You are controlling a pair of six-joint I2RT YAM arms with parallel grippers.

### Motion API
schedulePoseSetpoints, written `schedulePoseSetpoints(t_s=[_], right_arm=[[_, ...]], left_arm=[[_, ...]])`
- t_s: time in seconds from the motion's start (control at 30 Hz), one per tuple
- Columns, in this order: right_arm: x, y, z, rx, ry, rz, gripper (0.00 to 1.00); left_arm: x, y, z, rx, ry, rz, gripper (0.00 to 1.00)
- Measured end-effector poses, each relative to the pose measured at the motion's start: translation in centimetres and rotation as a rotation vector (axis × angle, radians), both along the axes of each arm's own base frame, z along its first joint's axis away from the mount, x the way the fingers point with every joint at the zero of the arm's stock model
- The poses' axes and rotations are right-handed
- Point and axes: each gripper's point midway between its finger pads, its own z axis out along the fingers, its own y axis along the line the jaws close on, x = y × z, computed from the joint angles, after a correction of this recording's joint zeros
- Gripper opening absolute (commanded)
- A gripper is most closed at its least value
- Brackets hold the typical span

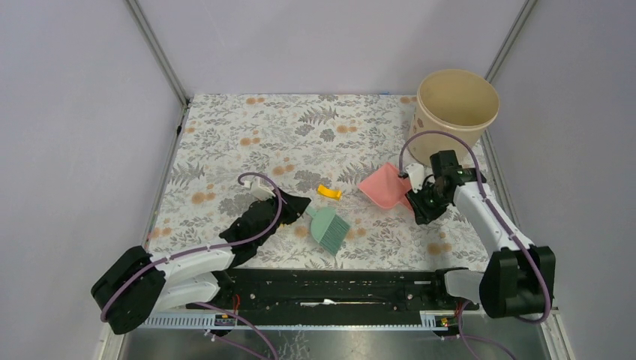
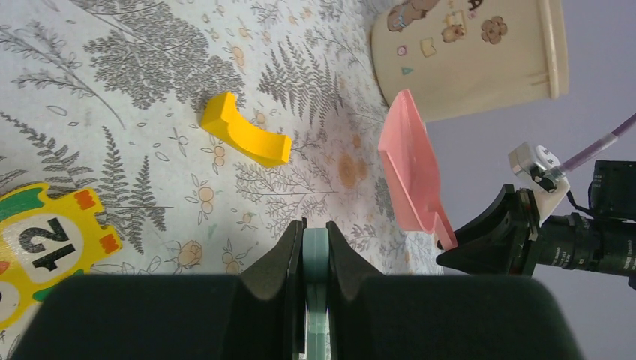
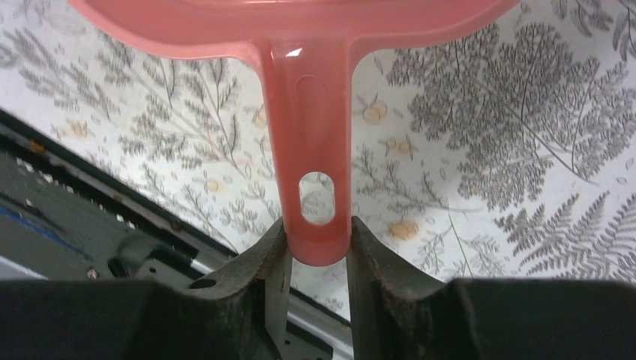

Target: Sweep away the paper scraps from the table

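Observation:
The pink dustpan hangs above the cloth. I will next lower my right gripper and move it toward the yellow curved piece to set the dustpan down, and then open.
No paper scraps show in any view. The table (image 1: 225, 135) has a white cloth printed with grey ferns. My left gripper (image 1: 302, 208) is shut on the handle of a teal hand brush (image 1: 331, 229), whose bristles lie on the cloth near the front edge. In the left wrist view the teal handle (image 2: 316, 251) sits pinched between the fingers of that gripper (image 2: 316, 232). My right gripper (image 1: 412, 197) is shut on the handle of a pink dustpan (image 1: 381, 186), to the right of the brush. The right wrist view shows the fingers of that gripper (image 3: 319, 247) clamping the end of the dustpan handle (image 3: 309, 142).
A yellow curved piece (image 1: 328, 192) lies between brush and dustpan. A beige bucket (image 1: 456, 105) stands at the back right corner. A yellow numbered toy tile (image 2: 45, 240) lies beside my left gripper. A black rail (image 1: 330, 289) runs along the near edge.

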Motion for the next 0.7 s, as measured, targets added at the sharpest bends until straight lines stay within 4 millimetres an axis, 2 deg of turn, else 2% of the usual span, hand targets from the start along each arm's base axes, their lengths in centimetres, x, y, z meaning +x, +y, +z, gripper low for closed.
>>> schedulePoseSetpoints(t_s=[0.1,0.27,0.43,0.6,0.7], right_arm=[[1.3,0.9,-1.1,-0.001,0.013,-0.034,0.06],[2.9,2.0,-3.3,-0.021,0.048,-0.101,0.14],[3.5,3.0,-4.4,-0.015,0.077,-0.137,0.34],[3.9,3.5,-4.3,-0.006,0.065,-0.142,0.47],[3.9,3.6,-4.2,0.003,0.061,-0.137,0.69]], left_arm=[[0.3,0.2,-0.6,-0.004,0.026,0.036,0.00],[0.4,0.1,-2.4,0.016,0.070,0.071,0.03],[0.2,-0.1,-3.9,0.042,0.100,0.083,0.16],[0.2,-0.4,-4.7,0.077,0.113,0.079,0.32],[0.5,-0.6,-4.6,0.135,0.119,0.076,0.41]])
